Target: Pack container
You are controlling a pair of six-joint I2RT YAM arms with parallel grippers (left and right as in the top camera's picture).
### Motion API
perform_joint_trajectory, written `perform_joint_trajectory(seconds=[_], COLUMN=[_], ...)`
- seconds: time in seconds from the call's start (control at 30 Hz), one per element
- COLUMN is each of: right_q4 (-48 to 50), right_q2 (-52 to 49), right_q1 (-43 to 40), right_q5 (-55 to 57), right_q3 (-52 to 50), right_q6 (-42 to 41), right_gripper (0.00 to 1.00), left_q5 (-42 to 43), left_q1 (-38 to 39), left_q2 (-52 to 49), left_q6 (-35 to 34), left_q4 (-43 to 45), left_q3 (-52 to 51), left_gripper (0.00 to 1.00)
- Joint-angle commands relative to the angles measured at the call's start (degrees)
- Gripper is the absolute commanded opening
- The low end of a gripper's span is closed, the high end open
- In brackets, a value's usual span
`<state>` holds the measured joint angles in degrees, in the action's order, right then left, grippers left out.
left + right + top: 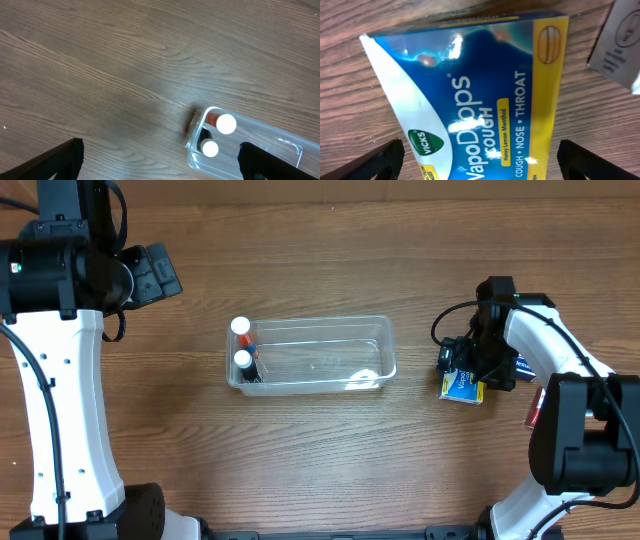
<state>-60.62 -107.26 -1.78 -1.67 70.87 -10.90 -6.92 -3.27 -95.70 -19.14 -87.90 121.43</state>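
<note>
The VapoDrops box (462,386) (482,120) lies below my right gripper between its open fingers. The gripper moves down onto the box next and closes on its long sides.
The clear plastic container (330,340) sits mid-table with two white-capped bottles (243,360) standing at its left end; it also shows in the left wrist view (280,150). A blue and yellow Vicks VapoDrops box (462,386) lies on the table at the right and fills the right wrist view (480,95). My right gripper (470,368) hovers right over the box, fingers open wide on either side of it, not touching. My left gripper (160,167) is open and empty, high at the far left, above bare table left of the container.
A white box (620,45) lies beside the VapoDrops box. A red-and-white item (534,408) lies by the right arm. The wooden table (330,460) runs on all around.
</note>
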Motion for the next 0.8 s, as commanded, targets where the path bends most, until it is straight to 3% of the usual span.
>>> perform_joint_trajectory(seconds=[0.0, 0.47, 0.77], right_q4=[0.59, 5.68, 6.82], right_q2=[-0.24, -0.24, -0.24], right_q1=[-0.07, -0.07, -0.07], right_q5=[-0.98, -0.79, -0.81], right_q3=[1.01, -2.69, -5.42], right_q6=[0.9, 0.87, 0.85], right_gripper=[1.0, 1.0, 0.87], left_q5=[-0.55, -0.52, -0.52], left_q1=[-0.2, -0.2, -0.2], left_q2=[-0.28, -0.28, -0.28], left_q6=[-0.33, -0.33, -0.33], left_q4=[0.13, -0.44, -0.81], left_q3=[-0.2, -0.2, -0.2], left_gripper=[1.0, 1.0, 1.0])
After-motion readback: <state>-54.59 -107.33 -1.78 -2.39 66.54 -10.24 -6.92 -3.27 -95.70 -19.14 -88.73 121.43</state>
